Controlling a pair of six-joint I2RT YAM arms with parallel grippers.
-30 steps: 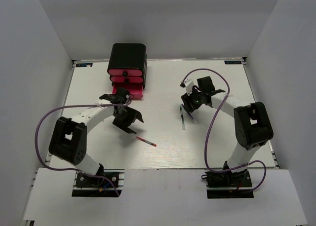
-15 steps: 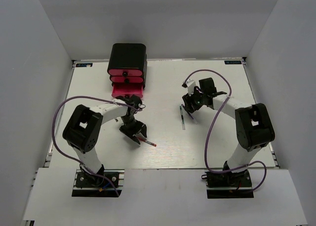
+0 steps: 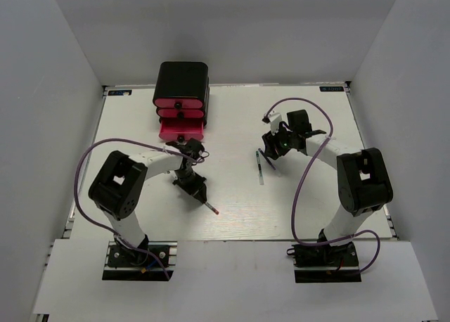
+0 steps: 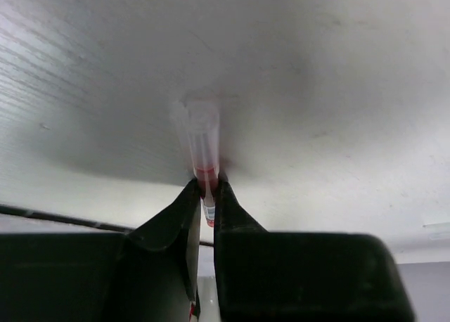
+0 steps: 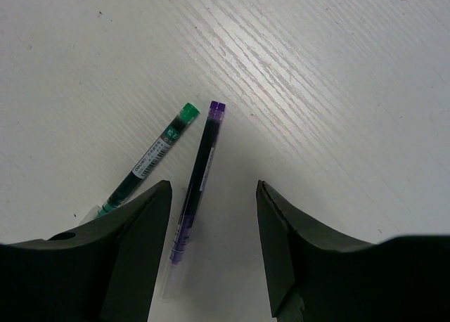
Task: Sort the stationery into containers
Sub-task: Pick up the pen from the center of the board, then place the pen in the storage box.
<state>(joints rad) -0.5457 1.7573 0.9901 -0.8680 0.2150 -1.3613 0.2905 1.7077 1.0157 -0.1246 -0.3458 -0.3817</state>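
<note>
My left gripper will next lift the pen, carry it away from my base over the bottom pink drawer (image 3: 181, 131) and release it inside.
A thin red-and-clear pen (image 4: 200, 136) lies on the white table, its far end (image 3: 211, 209) poking out below my left gripper (image 3: 199, 193). In the left wrist view the left gripper (image 4: 206, 188) is shut on the pen's red end, tips down at the table. My right gripper (image 5: 213, 188) hangs open over a purple pen (image 5: 200, 171), which lies between its fingers, and a green pen (image 5: 155, 157) lies just to the left. From above, the right gripper (image 3: 271, 152) is beside these two pens (image 3: 260, 169). The pink drawers sit in a black cabinet (image 3: 183, 79); the bottom drawer (image 3: 181, 131) is pulled out.
White walls enclose the table on three sides. The cabinet stands at the back left. Purple cables loop from both arms over the table. The arm bases (image 3: 137, 255) sit at the near edge.
My left gripper has moved from near the drawers down to the red-and-clear pen and closed on it; the pen has turned a little. The right gripper has barely moved.
</note>
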